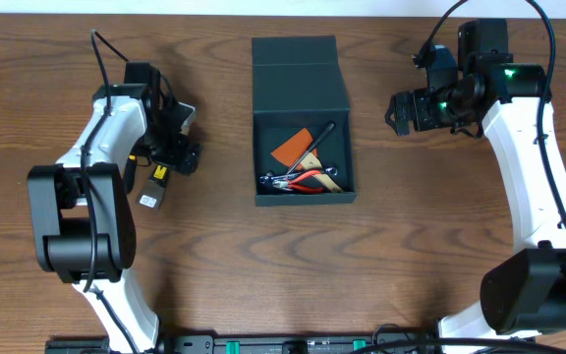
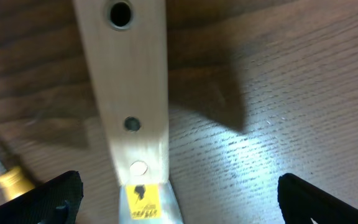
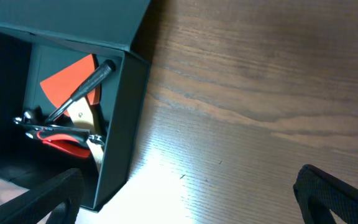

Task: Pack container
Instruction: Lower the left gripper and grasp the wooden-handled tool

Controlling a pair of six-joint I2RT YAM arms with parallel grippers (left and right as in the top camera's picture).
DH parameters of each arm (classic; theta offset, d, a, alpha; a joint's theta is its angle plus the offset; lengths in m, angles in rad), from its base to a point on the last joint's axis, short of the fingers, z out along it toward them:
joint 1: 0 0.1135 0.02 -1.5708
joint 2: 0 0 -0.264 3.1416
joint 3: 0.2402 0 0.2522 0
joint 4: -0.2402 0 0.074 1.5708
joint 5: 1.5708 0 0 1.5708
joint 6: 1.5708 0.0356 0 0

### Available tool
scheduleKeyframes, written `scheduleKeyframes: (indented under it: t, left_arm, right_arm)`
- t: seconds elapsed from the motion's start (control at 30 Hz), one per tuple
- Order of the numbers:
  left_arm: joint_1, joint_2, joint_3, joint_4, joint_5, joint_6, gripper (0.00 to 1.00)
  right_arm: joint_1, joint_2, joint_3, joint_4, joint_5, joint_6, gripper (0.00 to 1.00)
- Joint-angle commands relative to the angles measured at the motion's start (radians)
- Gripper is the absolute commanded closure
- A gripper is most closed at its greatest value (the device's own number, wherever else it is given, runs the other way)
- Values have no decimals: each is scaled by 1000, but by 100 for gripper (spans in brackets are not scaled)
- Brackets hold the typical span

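Note:
The putty knife (image 2: 126, 93) is below, between the open fingers. My left gripper will next go down onto the end of the wooden handle beside the yellow label and close.
The container (image 1: 303, 118), a dark teal-black box, stands open at the table's middle with its lid flap folded back. Inside lie an orange scraper (image 1: 293, 147), red-handled pliers (image 1: 308, 179) and a black-handled tool (image 3: 82, 90). My left gripper (image 1: 170, 147) hangs open over a wooden-handled putty knife (image 2: 126, 93); the knife's metal blade with a yellow label (image 2: 143, 202) lies between the fingers (image 2: 55, 199), untouched. My right gripper (image 3: 191, 199) is open over bare table just right of the container's wall (image 3: 114, 124), with nothing between its fingertips.
A yellow-tipped tool with a thin grey shaft (image 2: 8, 177) lies on the table left of the putty knife. The table is dark wood. Both arm bases stand at the near edge.

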Motion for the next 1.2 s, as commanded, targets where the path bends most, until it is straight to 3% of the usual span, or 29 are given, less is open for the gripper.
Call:
scheduleKeyframes:
  t: [0.0,0.4,0.6,0.7,0.83,1.07,1.17]
  left_arm:
    - [2,30,-6,0,14,-16,1]
    - [4,70,-6,38,14,-16,0]
    - [5,82,-22,45,13,-16,9]
    - [5,82,-29,45,13,-16,19]
    - [5,82,-31,43,13,-16,41]
    - [5,82,-31,26,13,-16,56]
    - [5,82,-31,19,13,-16,67]
  right_arm:
    - [-7,8,1,-8,-1,3,1]
    - [-7,8,1,-40,-1,3,1]
    - [-7,8,1,-40,-1,4,1]
    - [-7,8,1,-41,-1,4,1]
    - [-7,8,1,-41,0,3,1]
    - [-7,8,1,-42,-1,3,1]
    - [-7,8,1,-42,-1,3,1]
